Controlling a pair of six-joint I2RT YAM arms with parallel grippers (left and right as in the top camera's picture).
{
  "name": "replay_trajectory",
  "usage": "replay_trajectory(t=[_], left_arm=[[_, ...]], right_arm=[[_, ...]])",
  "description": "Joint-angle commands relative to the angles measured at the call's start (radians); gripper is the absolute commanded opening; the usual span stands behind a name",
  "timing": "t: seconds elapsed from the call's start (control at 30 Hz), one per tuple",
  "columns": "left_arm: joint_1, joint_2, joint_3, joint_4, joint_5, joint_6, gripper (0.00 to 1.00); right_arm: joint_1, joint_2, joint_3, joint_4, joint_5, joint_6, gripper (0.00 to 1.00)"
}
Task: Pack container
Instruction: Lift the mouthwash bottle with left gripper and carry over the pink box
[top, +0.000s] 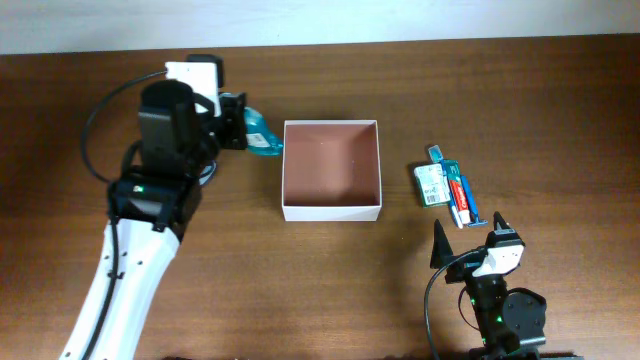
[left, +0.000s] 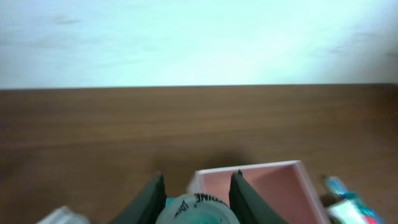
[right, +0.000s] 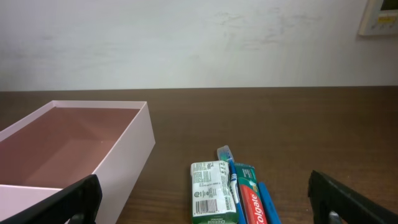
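The container (top: 332, 211) is empty. I will move my left gripper to the right in the overhead view and down, and let go of the bottle in the container's closer far corner (top: 311, 148).
The container (top: 332, 211) is a square shallow box with white walls and a brownish-pink inside, at the table's middle. It shows nothing inside it. It also shows in the left wrist view (left: 308, 177) and the right wrist view (right: 134, 146). My left gripper (top: 243, 130) is shut on a small teal bottle (top: 262, 138), just left of the container's top left corner. The bottle's cap (left: 196, 211) sits between the fingers. My right gripper (top: 468, 238) is open and empty, near the front edge. A soap box (right: 213, 190), toothbrush (right: 230, 177) and toothpaste (right: 254, 202) lie ahead of it.
The soap box (top: 430, 184), toothbrush (top: 452, 185) and toothpaste (top: 460, 197) lie together right of the container. A pale object (left: 62, 216) shows at the lower left of the left wrist view. A white wall runs behind the table's far edge.
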Motion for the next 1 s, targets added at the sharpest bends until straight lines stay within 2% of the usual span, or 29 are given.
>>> replay_trajectory(t=[0.0, 0.23, 0.33, 0.83, 0.97], left_arm=[[-0.085, -0.022, 0.035, 0.077, 0.021, -0.058, 0.26], [-0.238, 0.060, 0.035, 0.149, -0.213, -0.154, 0.26], [-0.264, 0.112, 0.035, 0.179, -0.271, -0.170, 0.25], [-0.270, 0.322, 0.035, 0.298, -0.347, -0.172, 0.25], [-0.270, 0.365, 0.035, 0.311, -0.348, -0.172, 0.21]], right_arm=[[-0.009, -0.003, -0.005, -0.005, -0.009, 0.008, 0.99], [-0.009, -0.003, -0.005, -0.005, -0.009, 0.008, 0.99], [-0.009, -0.003, -0.005, -0.005, -0.009, 0.008, 0.98], [-0.009, -0.003, -0.005, -0.005, -0.009, 0.007, 0.99], [-0.009, -0.003, -0.005, -0.005, -0.009, 0.008, 0.99]])
